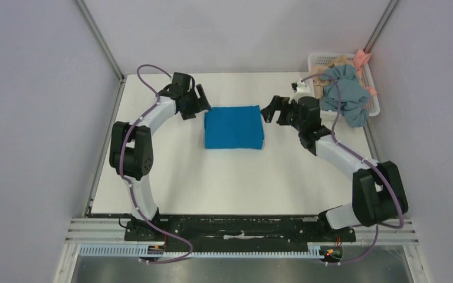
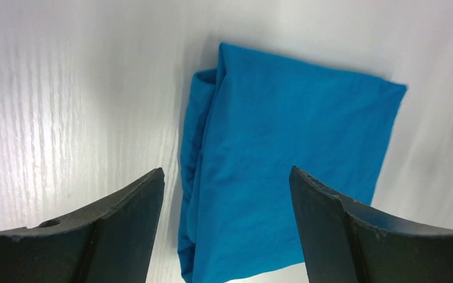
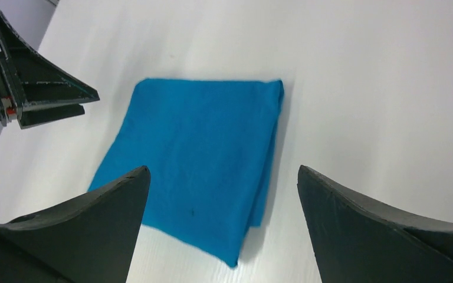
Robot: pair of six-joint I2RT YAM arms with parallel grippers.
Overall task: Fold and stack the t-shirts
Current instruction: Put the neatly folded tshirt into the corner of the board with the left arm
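Note:
I need to lower my left gripper next onto the side edge of the folded blue t-shirt, to the right in the top view, because that layered edge runs between the gripper's open fingers.
A folded blue t-shirt (image 1: 233,127) lies flat on the white table, a neat rectangle. It also shows in the left wrist view (image 2: 283,165) and in the right wrist view (image 3: 200,159). My left gripper (image 1: 202,106) is open and empty just left of its far-left corner. My right gripper (image 1: 269,113) is open and empty just right of its far-right corner. Neither touches the shirt. A grey-blue t-shirt (image 1: 345,94) lies crumpled in the white basket (image 1: 317,59) at the far right, hanging over its front rim.
A pink garment (image 1: 363,59) and a tan one (image 1: 342,59) also lie in the basket. Metal posts stand at the table's far corners. The left gripper's fingers (image 3: 35,88) show in the right wrist view at upper left.

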